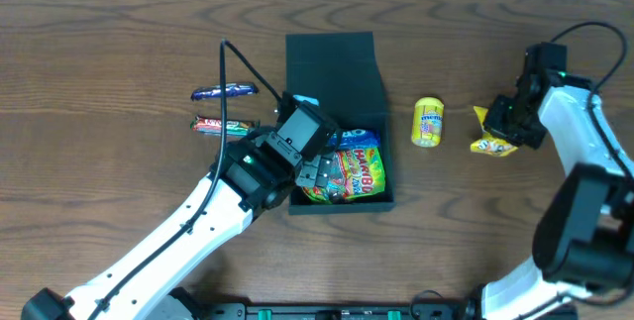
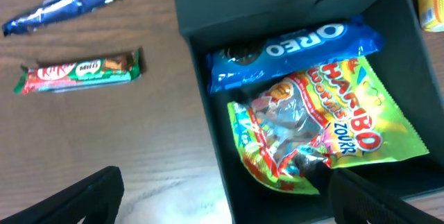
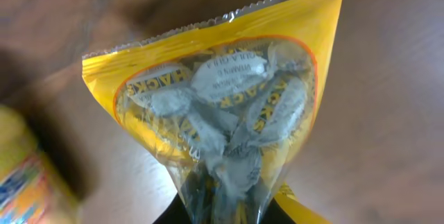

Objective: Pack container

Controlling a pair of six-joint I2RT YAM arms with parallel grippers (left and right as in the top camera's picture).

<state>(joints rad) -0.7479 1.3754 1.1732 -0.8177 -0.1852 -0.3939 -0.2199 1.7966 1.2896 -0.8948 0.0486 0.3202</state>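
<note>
I will lift the yellow bag first with my right gripper to get it over the Mentos tub between bag [image 2: 326, 130] and open box [image 1: 332, 62]. Then I will lower it over the Haribo bag.
The dark box [image 1: 332, 62] stands mid-table with its flap lid open; it also shows in the left wrist view [image 2: 208, 99]. Inside lie a blue Oreo pack [image 2: 291, 47] and a green Haribo bag [image 2: 326, 130], the bag also seen overhead [image 1: 352, 173]. My left gripper [image 2: 222, 200] is open, its fingers straddling the box's left wall just above it. My right gripper [image 1: 507, 122] is shut on a yellow bag of wrapped candies [image 3: 222, 113] at the right of the table [image 1: 493, 140].
A yellow Mentos tub [image 1: 428, 123] lies between the box and the yellow bag. A blue bar [image 1: 224, 91] and a green-red KitKat bar [image 1: 222, 125] lie left of the box, also in the left wrist view [image 2: 66, 5] [image 2: 80, 70].
</note>
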